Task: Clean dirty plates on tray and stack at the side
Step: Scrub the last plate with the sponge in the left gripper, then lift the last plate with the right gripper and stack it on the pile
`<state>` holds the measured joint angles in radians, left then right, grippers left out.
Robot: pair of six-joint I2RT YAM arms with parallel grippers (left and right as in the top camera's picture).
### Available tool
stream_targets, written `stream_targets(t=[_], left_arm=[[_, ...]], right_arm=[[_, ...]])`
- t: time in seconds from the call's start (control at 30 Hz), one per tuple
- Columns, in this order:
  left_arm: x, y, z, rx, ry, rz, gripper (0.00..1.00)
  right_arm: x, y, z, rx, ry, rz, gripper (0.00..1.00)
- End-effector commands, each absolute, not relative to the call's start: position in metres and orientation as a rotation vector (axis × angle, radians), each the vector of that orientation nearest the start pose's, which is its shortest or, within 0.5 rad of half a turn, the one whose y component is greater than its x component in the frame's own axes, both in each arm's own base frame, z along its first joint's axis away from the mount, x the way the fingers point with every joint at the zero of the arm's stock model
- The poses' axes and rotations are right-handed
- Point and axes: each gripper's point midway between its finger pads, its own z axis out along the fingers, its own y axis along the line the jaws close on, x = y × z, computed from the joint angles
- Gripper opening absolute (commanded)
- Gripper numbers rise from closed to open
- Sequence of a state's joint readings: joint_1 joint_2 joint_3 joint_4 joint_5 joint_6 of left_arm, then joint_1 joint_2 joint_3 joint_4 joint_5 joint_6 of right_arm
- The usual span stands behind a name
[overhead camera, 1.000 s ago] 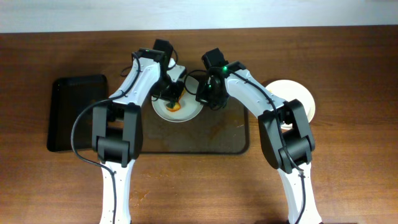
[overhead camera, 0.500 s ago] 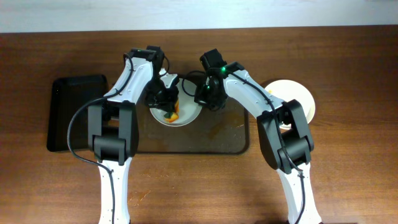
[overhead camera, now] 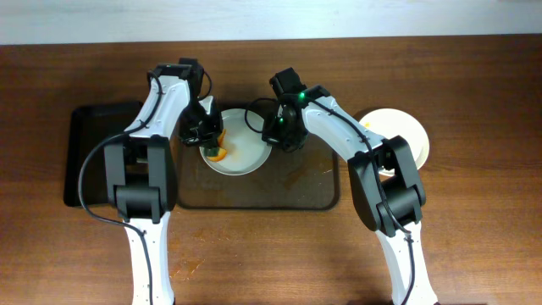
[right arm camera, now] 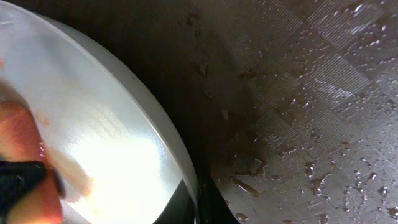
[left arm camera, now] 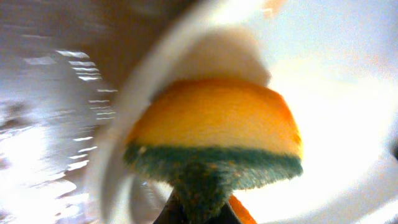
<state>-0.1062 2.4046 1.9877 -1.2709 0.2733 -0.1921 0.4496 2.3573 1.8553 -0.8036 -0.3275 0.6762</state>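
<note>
The right gripper lifts its plate up off the tray next, lowers it onto the cleaner plate [overhead camera: 398,131] and releases it, because that one already sits at the side.
A white plate [overhead camera: 246,151] lies on the far left part of the brown tray [overhead camera: 296,191]. My left gripper [overhead camera: 208,142] is shut on an orange and green sponge [overhead camera: 218,153] that presses on the plate's left side; the sponge [left arm camera: 214,140] fills the left wrist view against the plate's rim [left arm camera: 134,112]. My right gripper [overhead camera: 278,134] is shut on the plate's right rim [right arm camera: 180,158], with one finger on each side of it. A cleaner white plate [overhead camera: 398,131] sits on the table to the right of the tray.
A smaller black tray [overhead camera: 97,152] lies at the left of the table. The brown tray's wet floor [right arm camera: 298,106] carries water drops and sauce smears [overhead camera: 301,176]. Bare wooden table lies in front of the tray.
The left gripper has dragged the sponge leftward across the plate, from its middle to its left edge. The plate has shifted slightly left and toward the front. The right gripper stays on the rim.
</note>
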Motion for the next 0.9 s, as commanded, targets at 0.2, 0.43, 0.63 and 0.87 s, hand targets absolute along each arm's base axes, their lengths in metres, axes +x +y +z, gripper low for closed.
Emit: stream_targets(t=[0.2, 0.43, 0.63, 0.87], left_arm=[[0.53, -0.07, 0.119, -0.143, 2.856, -0.468, 0.01], [0.533, -0.043, 0.146, -0.189, 2.818, -0.241, 0.01], [0.535, -0.043, 0.146, -0.188, 2.81, -0.242, 0.01], [0.535, -0.043, 0.146, -0.188, 2.81, -0.242, 0.01]], right_arm=[[0.434, 0.267, -0.011, 0.237, 3.05, 0.63, 0.04], [0.441, 0.19, 0.121, 0.105, 2.79, 0.092, 0.04], [0.414, 0.131, 0.224, 0.015, 2.293, -0.85, 0.04], [0.383, 0.19, 0.281, -0.149, 1.915, -1.033, 0.04]])
